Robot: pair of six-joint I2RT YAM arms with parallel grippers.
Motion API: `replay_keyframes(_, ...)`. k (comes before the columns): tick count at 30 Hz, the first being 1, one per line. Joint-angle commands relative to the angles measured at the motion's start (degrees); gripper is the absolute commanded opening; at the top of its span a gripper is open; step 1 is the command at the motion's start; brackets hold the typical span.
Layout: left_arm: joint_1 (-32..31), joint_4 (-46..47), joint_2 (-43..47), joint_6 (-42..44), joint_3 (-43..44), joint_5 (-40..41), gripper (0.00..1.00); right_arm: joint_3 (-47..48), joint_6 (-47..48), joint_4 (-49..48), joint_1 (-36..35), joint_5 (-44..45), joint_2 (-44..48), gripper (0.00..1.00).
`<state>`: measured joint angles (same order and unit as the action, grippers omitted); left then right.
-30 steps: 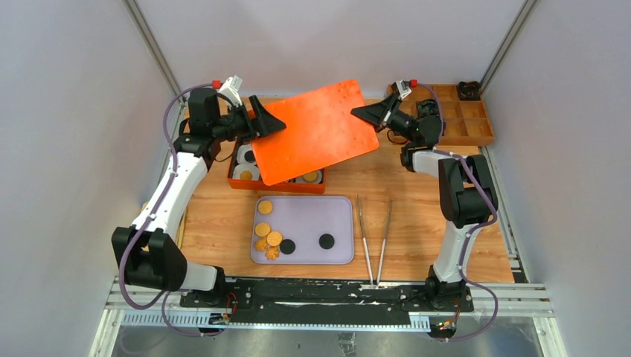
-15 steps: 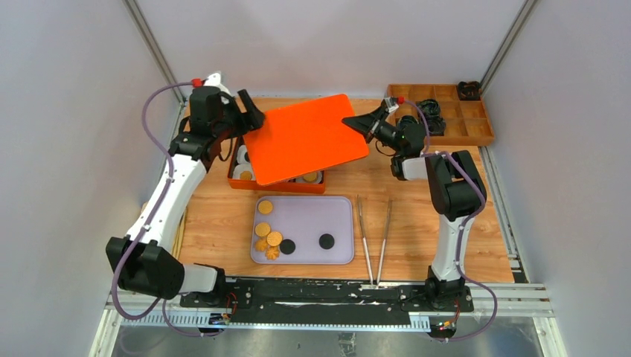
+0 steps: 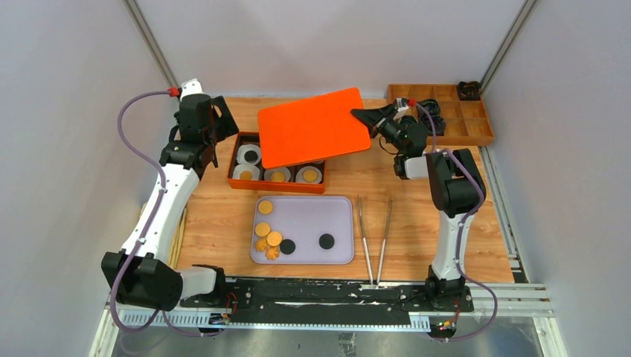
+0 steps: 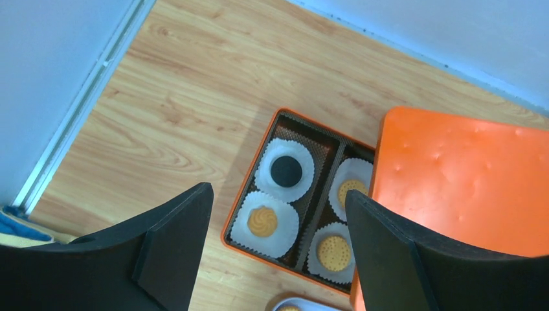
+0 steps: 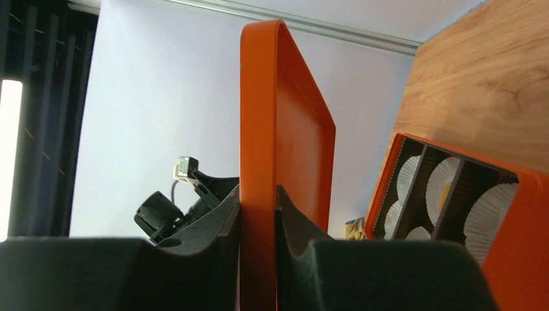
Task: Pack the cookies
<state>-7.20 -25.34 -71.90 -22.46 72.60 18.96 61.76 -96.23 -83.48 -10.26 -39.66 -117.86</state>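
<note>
My right gripper lowers the lid to its left in the top view next and releases it onto the rim below. The box's open rim (image 3: 325,175) (image 5: 518,184) lies there.
Several golden cookies (image 3: 266,207) and two black ones (image 3: 326,241) lie on the lavender tray (image 3: 336,212). More cookies sit in white paper cups inside the orange box (image 3: 277,186), among them a black one (image 4: 286,170) and a swirled one (image 4: 263,221). My right gripper (image 3: 370,117) is shut on the right edge of the orange lid (image 3: 314,128), which hangs tilted over the box's back right part. In the right wrist view the lid (image 5: 259,129) stands edge-on between the fingers of that gripper (image 5: 257,194). My left gripper (image 4: 277,192) is open above the box's left end, holding nothing.
Metal tongs (image 3: 374,236) lie on the wood to the right of the tray. A wooden compartment organizer (image 3: 446,111) stands at the back right, just behind the right gripper. Grey walls close in both sides.
My left gripper has drawn back to the left, away from the lid's left edge. The lid has swung right and back with the right gripper, uncovering the box's front and left cups.
</note>
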Motion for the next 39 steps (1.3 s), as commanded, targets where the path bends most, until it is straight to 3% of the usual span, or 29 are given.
replay_keyframes(1,-0.1,1.9,2.8,0.9,-2.7,-0.2,0.8,1.3,-5.1,-4.0,-2.0,6.2,-2.7,0.0)
replay_keyframes(14,-1.1,5.1,8.7,-1.6,-11.1,-1.1,0.79,11.3,3.3,9.2,-18.8,22.3,-9.1,0.0)
replay_keyframes(20,-1.4,4.8,11.0,-1.4,-13.1,-0.4,0.79,12.9,6.7,16.3,-23.4,30.4,-9.5,0.0)
replay_keyframes(28,-1.4,5.1,13.3,-1.5,-13.8,-2.4,0.79,7.6,15.3,27.4,-25.0,38.4,-4.5,0.0)
replay_keyframes(39,-1.7,7.5,12.8,-1.1,-16.1,-3.8,0.79,2.9,22.2,31.2,-22.5,42.4,1.1,0.0)
